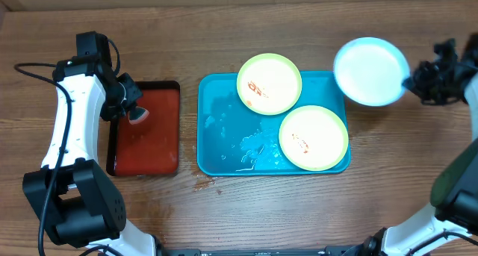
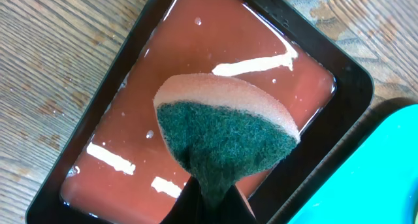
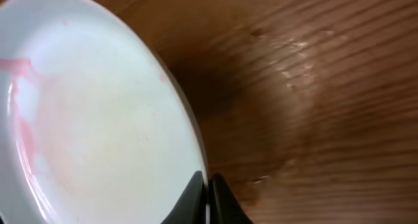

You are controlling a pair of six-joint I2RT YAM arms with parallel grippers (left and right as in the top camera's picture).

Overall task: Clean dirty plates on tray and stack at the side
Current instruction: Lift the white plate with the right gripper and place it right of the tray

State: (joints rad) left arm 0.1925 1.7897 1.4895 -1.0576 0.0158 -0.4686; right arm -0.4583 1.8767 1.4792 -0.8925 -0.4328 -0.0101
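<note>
My right gripper will next lower the light blue plate's rim to the clear bare wood below it, beside the turquoise tray, and release it.
Two yellow-green plates lie on the turquoise tray, one at the back and one at the front right, both with orange smears. My right gripper is shut on the rim of the light blue plate and holds it off the tray's right side, above the wood; the right wrist view shows the plate with a pink smear, the rim pinched in the jaws. My left gripper is shut on a green-and-tan sponge above the red tray.
The black-rimmed red tray holds reddish water, left of the turquoise tray. Water drops lie on the turquoise tray's floor and on the wood by its front left corner.
</note>
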